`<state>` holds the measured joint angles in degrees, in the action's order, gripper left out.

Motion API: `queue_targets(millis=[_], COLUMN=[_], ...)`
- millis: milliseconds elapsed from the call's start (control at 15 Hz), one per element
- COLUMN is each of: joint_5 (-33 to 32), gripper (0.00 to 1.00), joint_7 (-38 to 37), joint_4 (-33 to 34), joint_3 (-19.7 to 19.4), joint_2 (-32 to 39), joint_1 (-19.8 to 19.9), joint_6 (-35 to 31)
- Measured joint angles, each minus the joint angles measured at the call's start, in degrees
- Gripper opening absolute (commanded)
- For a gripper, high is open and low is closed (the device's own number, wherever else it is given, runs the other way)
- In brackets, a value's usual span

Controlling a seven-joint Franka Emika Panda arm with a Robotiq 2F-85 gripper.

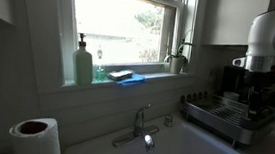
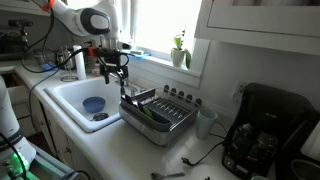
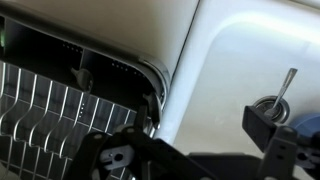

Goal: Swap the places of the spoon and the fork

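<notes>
The thin metal utensil in the sink-side section of the black holder stands outside my finger gap. My gripper will next lower and shift toward the rack [image 2: 160, 125], onto the utensil.
My gripper [image 2: 113, 70] hangs open and empty above the left end of the metal dish rack [image 2: 160, 125], at the sink's edge. In the wrist view its two fingers [image 3: 190, 140] stand wide apart, with the rack [image 3: 40, 110] on the left and the white sink on the right. It also shows in an exterior view [image 1: 259, 90], over the rack [image 1: 224, 117]. Utensils [image 2: 187, 160] lie on the counter in front of the rack. I cannot tell which is the spoon and which the fork.
The white sink [image 2: 75, 95] holds a blue bowl [image 2: 93, 104]. A faucet [image 1: 139, 122] stands behind it. A cup [image 2: 205, 122] and a black coffee maker [image 2: 262, 135] stand beside the rack. A soap bottle [image 1: 84, 62], sponge [image 1: 121, 76] and plant [image 1: 177, 58] sit on the sill. A paper towel roll [image 1: 35, 136] is near.
</notes>
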<state>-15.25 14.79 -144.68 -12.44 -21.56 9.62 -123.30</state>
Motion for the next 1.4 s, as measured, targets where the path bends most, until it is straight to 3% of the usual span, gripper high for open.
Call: queue_targets(millis=[67, 733, 1400], joint_5=[0.0, -0.1, -0.8], gripper=[0.71, 0.02, 0.01], joint_7=[0.0, 0.0, 0.1], joint_4=[-0.1, 0.1, 1.4], joint_3=[-0.2, -1.3, -2.1], joint_2=[0.8, 5.6, 4.7], joint_1=[0.1, 2.6, 5.1], joint_6=[-0.8, -4.8, -4.6])
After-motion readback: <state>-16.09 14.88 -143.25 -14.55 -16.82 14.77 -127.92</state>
